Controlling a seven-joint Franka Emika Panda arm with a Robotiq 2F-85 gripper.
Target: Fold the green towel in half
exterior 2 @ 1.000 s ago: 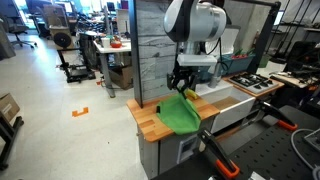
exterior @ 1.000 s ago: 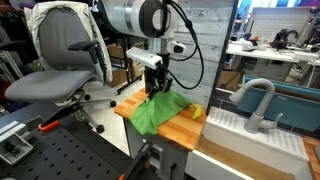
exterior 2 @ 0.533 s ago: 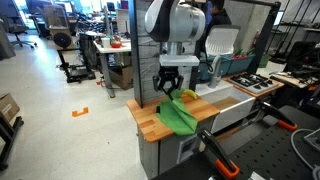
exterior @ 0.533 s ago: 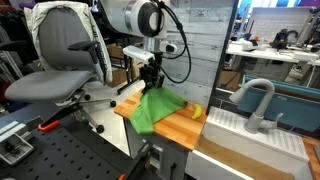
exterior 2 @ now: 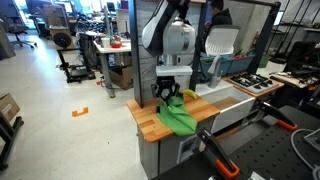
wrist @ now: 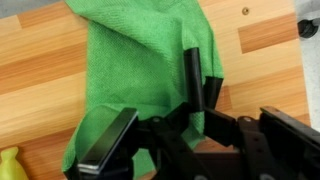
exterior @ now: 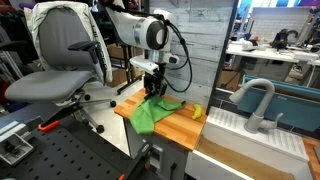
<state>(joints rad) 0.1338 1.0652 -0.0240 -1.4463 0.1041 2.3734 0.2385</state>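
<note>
The tabletop under the towel's back edge is just below the robot's gripper, so the gripper will next go down there and open its fingers to let go of the piece of the towel it holds raised.
The green towel lies bunched and partly doubled over on the small wooden tabletop. It also shows in the exterior view and fills the upper part of the wrist view. My gripper is low over the towel's back edge, also seen in the exterior view. In the wrist view the gripper pinches a strip of green cloth between its fingers. The towel's underside is hidden.
A small yellow object lies on the wood beside the towel, also in the wrist view's corner. A white sink with a grey faucet adjoins the table. A grey panel wall stands behind. An office chair stands nearby.
My gripper carried the lifted towel edge across the table toward the wall side and came down. The towel, raised like a tent before, now lies lower and flatter.
</note>
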